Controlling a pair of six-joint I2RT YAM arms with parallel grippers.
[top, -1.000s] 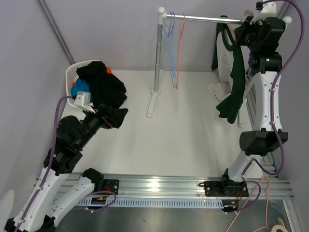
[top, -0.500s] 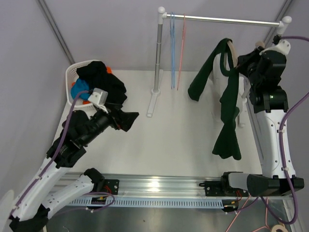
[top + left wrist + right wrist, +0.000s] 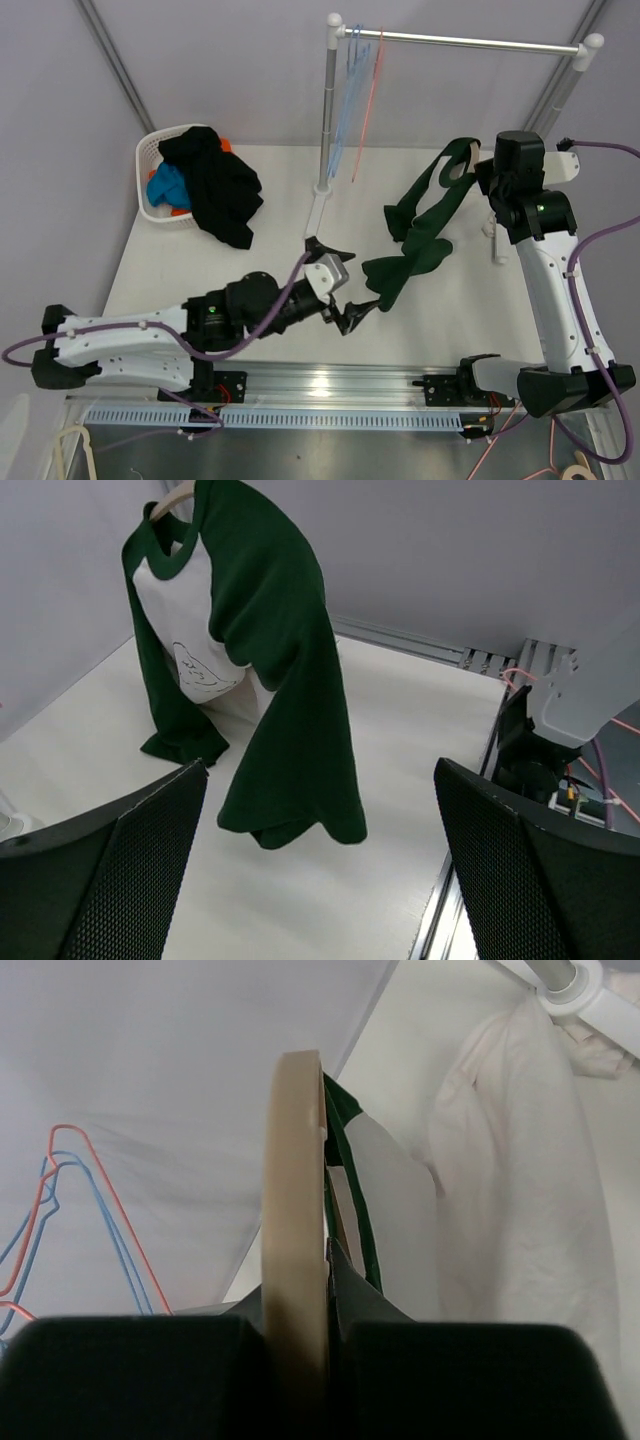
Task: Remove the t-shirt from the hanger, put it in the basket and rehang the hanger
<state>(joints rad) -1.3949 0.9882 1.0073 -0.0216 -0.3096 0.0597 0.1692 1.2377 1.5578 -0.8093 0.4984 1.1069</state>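
Observation:
The near green sleeve hangs free to the right in the top view. My left gripper slides its open fingers that way around the sleeve's fold next.
The t-shirt (image 3: 425,215), with dark green sleeves and a white body, hangs from a beige wooden hanger (image 3: 295,1210) above the right half of the table. My right gripper (image 3: 487,172) is shut on the hanger's top, with the wood passing in front of one finger. In the left wrist view the t-shirt (image 3: 250,660) hangs ahead, with the hanger (image 3: 172,497) peeking out at the collar. My left gripper (image 3: 340,285) is open just left of the lowest sleeve end, with nothing between its fingers (image 3: 100,870).
A white basket (image 3: 148,158) at the back left holds clothes, with a black garment (image 3: 225,190) spilling over its rim. The rack's post (image 3: 328,110) and rail (image 3: 460,40) carry blue and red wire hangers (image 3: 357,80). The t-shirt's white body (image 3: 520,1160) hangs near the rack's right foot.
The right arm took the hanger with the t-shirt off the rail and lowered it toward the table's middle. The left arm swung from the basket across to the hanging sleeve, staying open.

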